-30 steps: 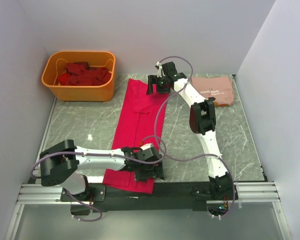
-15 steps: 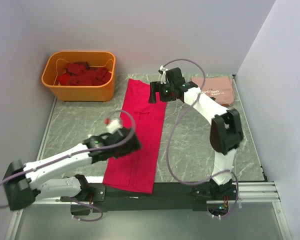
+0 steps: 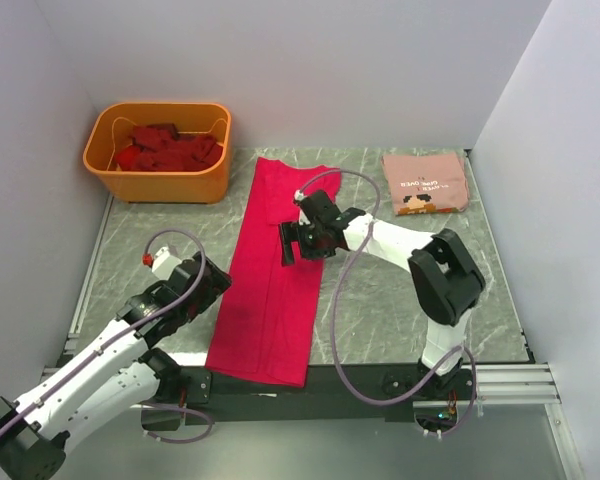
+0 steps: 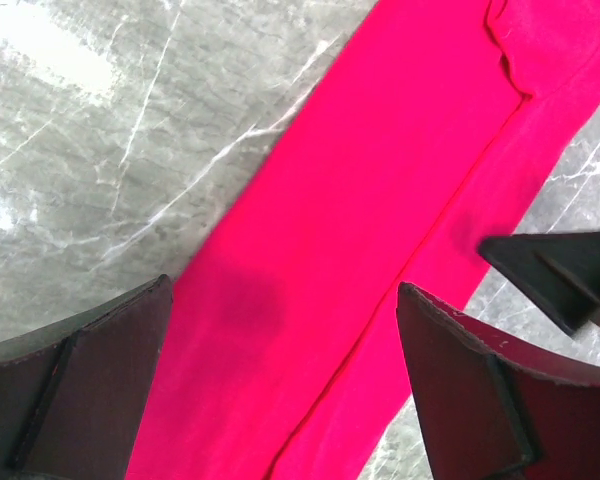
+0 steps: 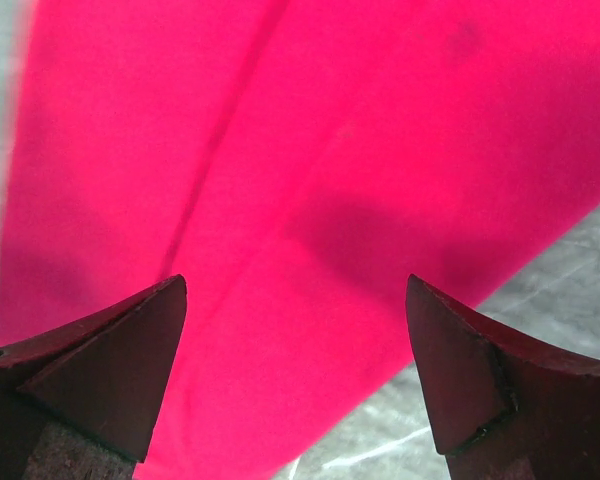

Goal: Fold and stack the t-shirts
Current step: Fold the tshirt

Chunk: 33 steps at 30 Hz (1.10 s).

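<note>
My left gripper has the strip's near corner [image 3: 211, 363] on the tub's side below and back of it, so it needs to draw back and lower onto that corner next.
A bright crimson-pink t-shirt [image 3: 273, 270] lies flat on the grey marble table as a long narrow strip, folded lengthwise, running from the far side to the near edge. My left gripper [image 3: 210, 287] hovers open at the strip's left edge; in the left wrist view the cloth [image 4: 380, 200] shows between the open gripper [image 4: 283, 300]. My right gripper [image 3: 292, 243] hangs open over the strip's right half, the cloth [image 5: 310, 150] filling the view below the open gripper [image 5: 296, 290]. A folded salmon-pink t-shirt [image 3: 425, 182] with a small print lies at the far right.
An orange tub [image 3: 110, 170] at the far left corner holds several dark red t-shirts [image 3: 170, 150]. White walls close in the left, far and right sides. A metal rail [image 3: 520, 380] runs along the near table edge.
The left arm has pulled back from the shirt's near hem and swung out to the left. The right gripper has moved from the collar end toward the strip's middle. Both stayed open.
</note>
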{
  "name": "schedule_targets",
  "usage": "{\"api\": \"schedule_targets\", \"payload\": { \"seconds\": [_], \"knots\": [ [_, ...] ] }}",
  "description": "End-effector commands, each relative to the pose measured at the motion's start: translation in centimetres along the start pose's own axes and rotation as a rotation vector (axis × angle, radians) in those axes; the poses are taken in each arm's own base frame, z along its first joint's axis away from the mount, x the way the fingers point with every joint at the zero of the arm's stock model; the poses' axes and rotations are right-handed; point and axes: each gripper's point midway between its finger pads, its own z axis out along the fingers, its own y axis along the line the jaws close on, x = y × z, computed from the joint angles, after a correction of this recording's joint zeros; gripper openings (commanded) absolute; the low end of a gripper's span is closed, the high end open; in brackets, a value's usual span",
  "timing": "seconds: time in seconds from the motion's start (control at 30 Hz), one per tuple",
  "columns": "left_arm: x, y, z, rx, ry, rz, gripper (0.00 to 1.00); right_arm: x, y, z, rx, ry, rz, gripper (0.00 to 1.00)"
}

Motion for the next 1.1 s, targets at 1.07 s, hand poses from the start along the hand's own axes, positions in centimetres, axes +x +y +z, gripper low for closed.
{"api": "schedule_targets", "payload": {
  "seconds": [1.07],
  "knots": [
    [12.0,0.1,0.2,0.150,0.526,0.156,1.00,-11.8,-7.4,-1.7,0.016,-0.164,0.199,0.96]
  ]
}}
